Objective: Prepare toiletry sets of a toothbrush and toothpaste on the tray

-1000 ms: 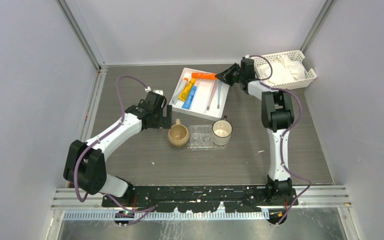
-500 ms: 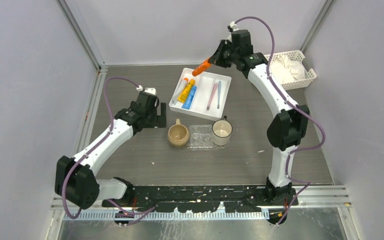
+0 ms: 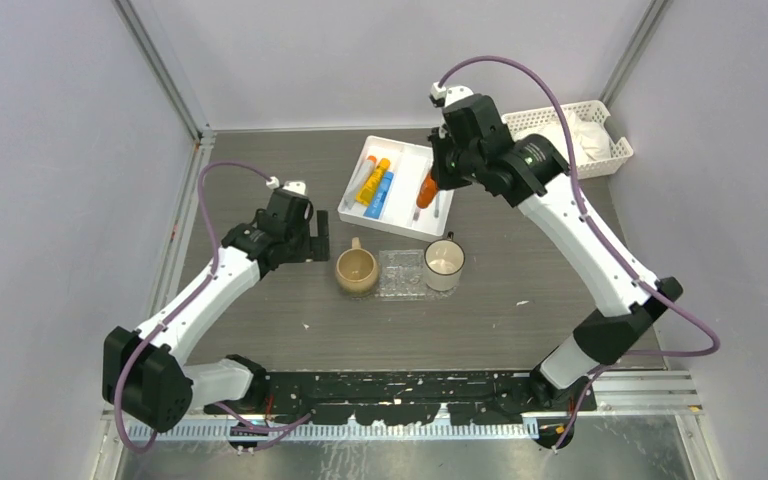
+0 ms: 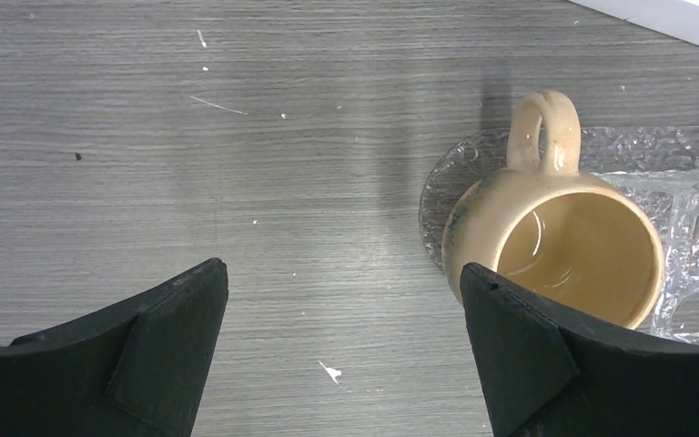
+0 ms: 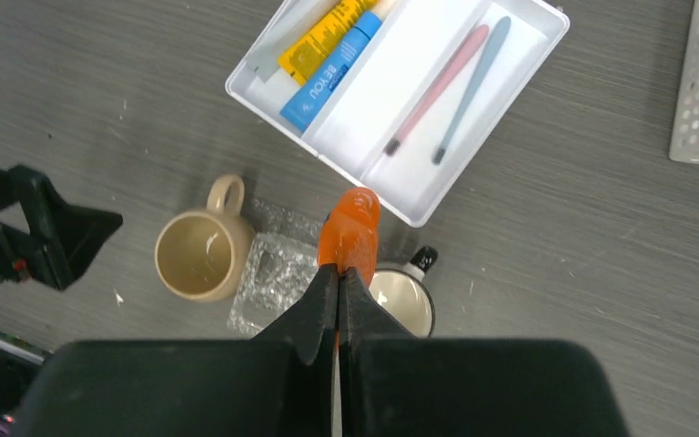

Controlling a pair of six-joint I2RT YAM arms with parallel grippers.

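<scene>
Next, the right gripper moves back and down over the clear tray's part beside the white mug [image 3: 444, 264] and releases the orange tube [image 3: 426, 190], as that spot is empty.
My right gripper [image 3: 430, 180] is shut on the flat end of the orange toothpaste tube [image 3: 426, 190] and holds it in the air; the tube [image 5: 349, 229] hangs tip down above the white compartmented tray. The clear tray [image 3: 400, 272] lies between a tan mug [image 3: 356, 270] and a white mug [image 3: 444, 264]. A yellow tube [image 3: 374, 181] and a blue tube [image 3: 383, 192] lie in the white compartmented tray [image 3: 355, 214]. Pink and blue toothbrushes [image 5: 446, 91] lie in its right compartment. My left gripper [image 3: 318, 234] is open and empty, left of the tan mug [image 4: 564, 246].
A white slotted basket [image 3: 615, 150] holding white cloth stands at the back right. The enclosure walls and metal posts close in the table at the back and sides.
My right arm has swung from the back of the white compartmented tray forward and up, carrying the orange tube over towards the clear tray. My left gripper has drawn back slightly to the left.
</scene>
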